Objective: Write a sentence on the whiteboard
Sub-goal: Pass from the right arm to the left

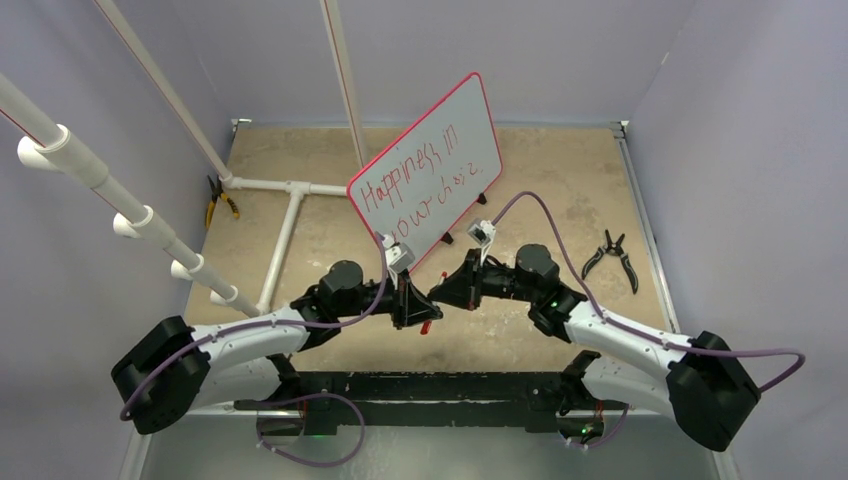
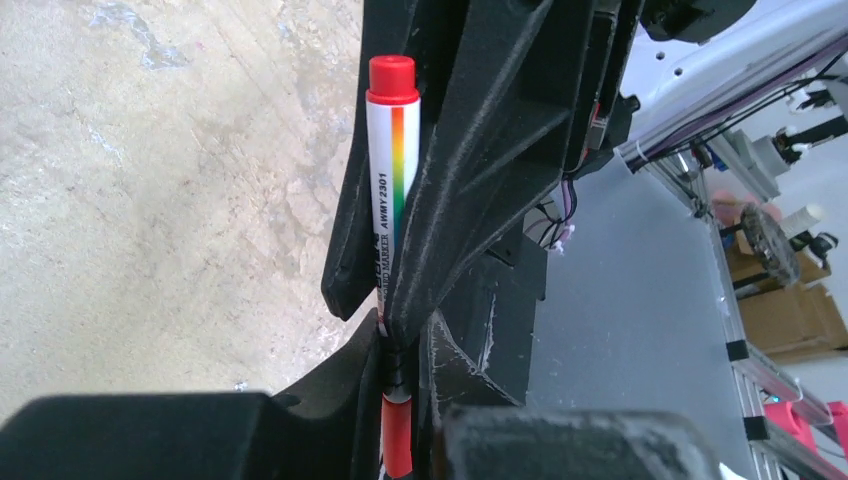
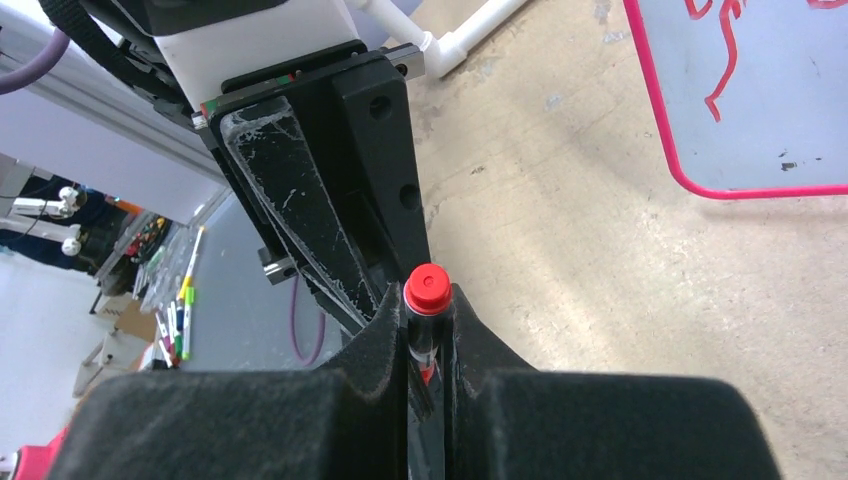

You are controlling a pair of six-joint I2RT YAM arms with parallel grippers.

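Observation:
The marker goes toward the white pipe frame in my left gripper next and comes down onto the table point(image 1: 322, 262).
The whiteboard point(image 1: 468, 112) leans upright at the back centre, its red rim facing me. The sentence point(image 1: 420, 185) runs across it in two slanted red lines. A corner of the whiteboard point(image 3: 760, 110) with a red stroke also shows in the right wrist view. Both grippers meet low in front of the board. A white marker point(image 2: 388, 190) with a rainbow stripe and red ends lies between them. My left gripper point(image 2: 400, 385) is shut on it just beside its red cap point(image 2: 397, 440). My right gripper point(image 3: 428, 325) is shut on the marker's body, a red end point(image 3: 427, 290) poking past its fingertips.
Black pliers point(image 1: 612, 258) lie on the table to the right. Yellow-handled pliers point(image 1: 220, 200) sit at the left by a white pipe frame point(image 1: 290, 215). White pipes slant overhead on the left. Walls close in the table on three sides.

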